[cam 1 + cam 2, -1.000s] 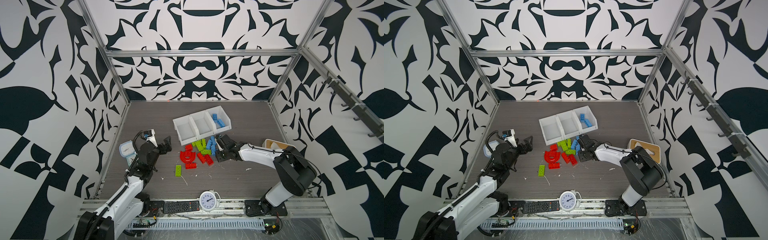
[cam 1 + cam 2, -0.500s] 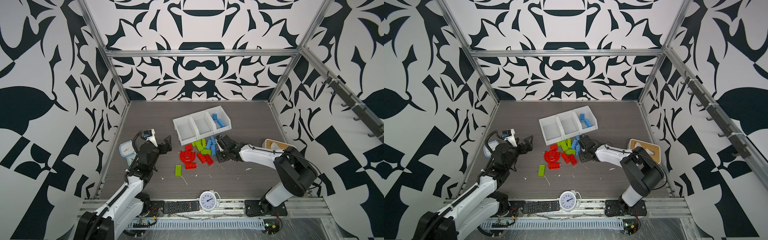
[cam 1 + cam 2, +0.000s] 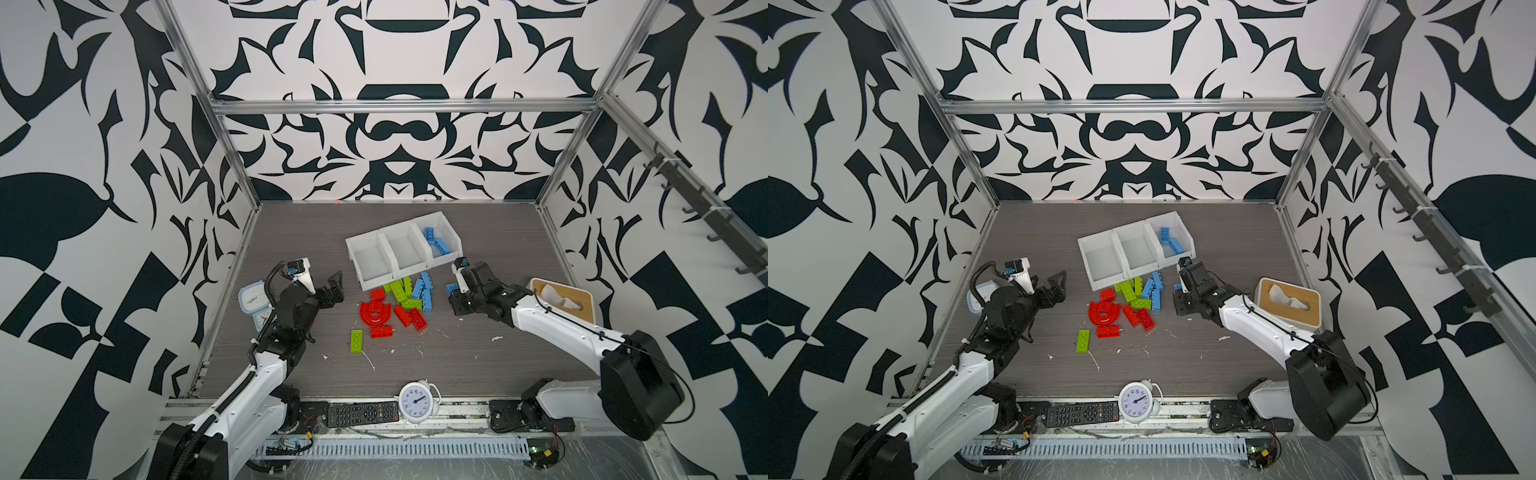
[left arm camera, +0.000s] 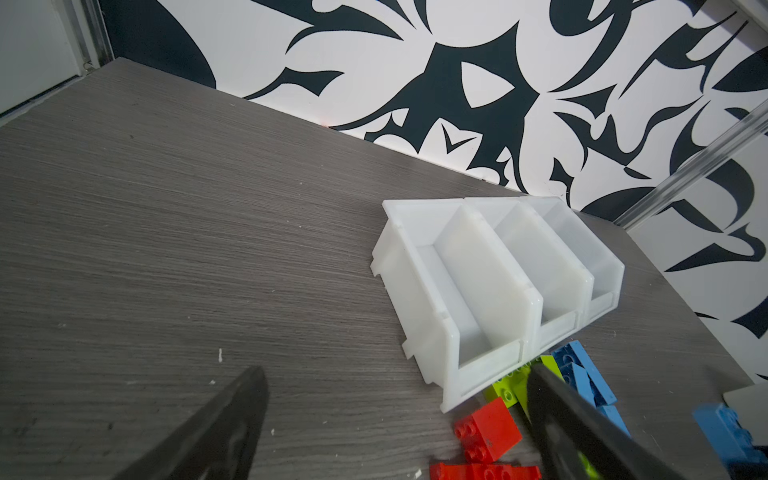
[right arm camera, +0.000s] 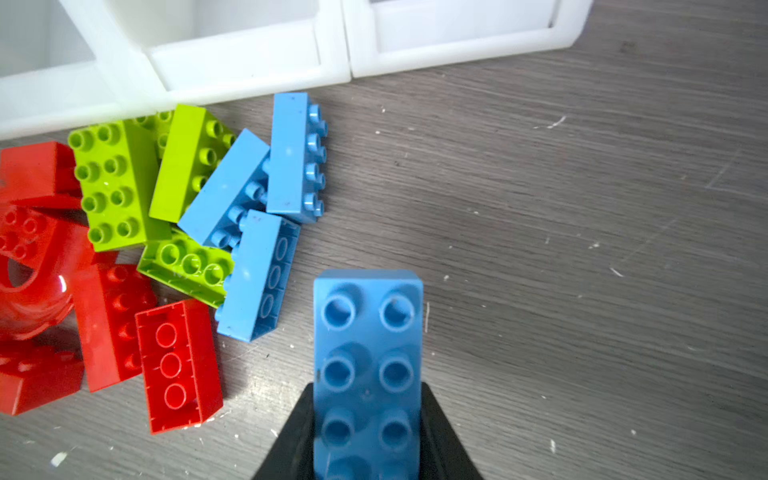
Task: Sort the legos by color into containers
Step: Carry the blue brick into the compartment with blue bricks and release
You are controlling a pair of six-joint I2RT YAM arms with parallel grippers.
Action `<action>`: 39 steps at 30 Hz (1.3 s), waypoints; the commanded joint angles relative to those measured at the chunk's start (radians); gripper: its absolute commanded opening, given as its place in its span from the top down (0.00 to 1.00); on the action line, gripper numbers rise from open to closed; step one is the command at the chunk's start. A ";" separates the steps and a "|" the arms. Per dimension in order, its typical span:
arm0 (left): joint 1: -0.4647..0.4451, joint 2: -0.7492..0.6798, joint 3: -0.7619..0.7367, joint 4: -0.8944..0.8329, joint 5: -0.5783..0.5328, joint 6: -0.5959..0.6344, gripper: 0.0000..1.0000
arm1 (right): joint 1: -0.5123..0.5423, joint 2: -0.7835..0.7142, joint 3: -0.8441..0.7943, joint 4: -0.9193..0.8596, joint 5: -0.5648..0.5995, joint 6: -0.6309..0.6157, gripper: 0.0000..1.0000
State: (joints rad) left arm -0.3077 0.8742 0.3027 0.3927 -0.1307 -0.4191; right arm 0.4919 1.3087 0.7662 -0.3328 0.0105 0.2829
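Note:
My right gripper carries the matching light blue brick outward to the container already holding blue bricks next, over its far part (image 3: pixel 439 225), and releases the brick.
Three joined white containers (image 3: pixel 376 286) stand at mid-table; the rightmost holds blue bricks (image 3: pixel 434 241), while the other two look empty. In front of them lies a pile of red, lime green and blue legos (image 3: pixel 405 299) with a red arch (image 3: pixel 375 314), and a lone green brick (image 3: pixel 356 341) lies nearer. Just right of the pile, my right gripper (image 3: pixel 454 291) is shut on a light blue brick (image 5: pixel 368 353), studs facing the wrist camera. My left gripper (image 3: pixel 334 286) stands open left of the pile with nothing between its fingers (image 4: pixel 249 386).
A tissue box with a wooden lid (image 3: pixel 563 299) sits behind the right arm. Two small pale blue and white items (image 3: pixel 253 301) rest by the left wall. A white alarm clock (image 3: pixel 415 401) and a remote (image 3: pixel 361 412) lie at the front edge.
My right gripper has closed on the light blue brick and drawn a little to the right, away from the pile. The left arm has not moved.

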 commanded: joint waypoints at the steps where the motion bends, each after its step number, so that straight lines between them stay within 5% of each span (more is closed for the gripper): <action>1: 0.002 -0.006 0.007 0.019 -0.001 -0.001 0.00 | -0.038 -0.027 0.079 -0.051 -0.067 -0.034 0.84; 7: 0.002 0.025 0.013 0.025 0.005 0.003 0.00 | -0.080 0.044 0.212 -0.033 -0.118 -0.082 0.84; 31: 0.002 0.018 0.016 0.011 0.006 -0.012 0.00 | -0.280 0.707 0.881 -0.005 -0.289 -0.257 0.84; 36: 0.002 0.029 0.022 0.011 0.013 -0.012 0.00 | -0.288 0.761 0.931 -0.016 -0.299 -0.241 0.80; 39: 0.002 0.032 0.025 0.004 -0.001 -0.010 0.00 | -0.289 0.770 0.938 -0.026 -0.279 -0.238 0.65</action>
State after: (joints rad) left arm -0.3077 0.9012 0.3027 0.3996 -0.1181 -0.4221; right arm 0.2077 2.1017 1.6615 -0.3443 -0.2665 0.0460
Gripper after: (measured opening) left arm 0.997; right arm 0.359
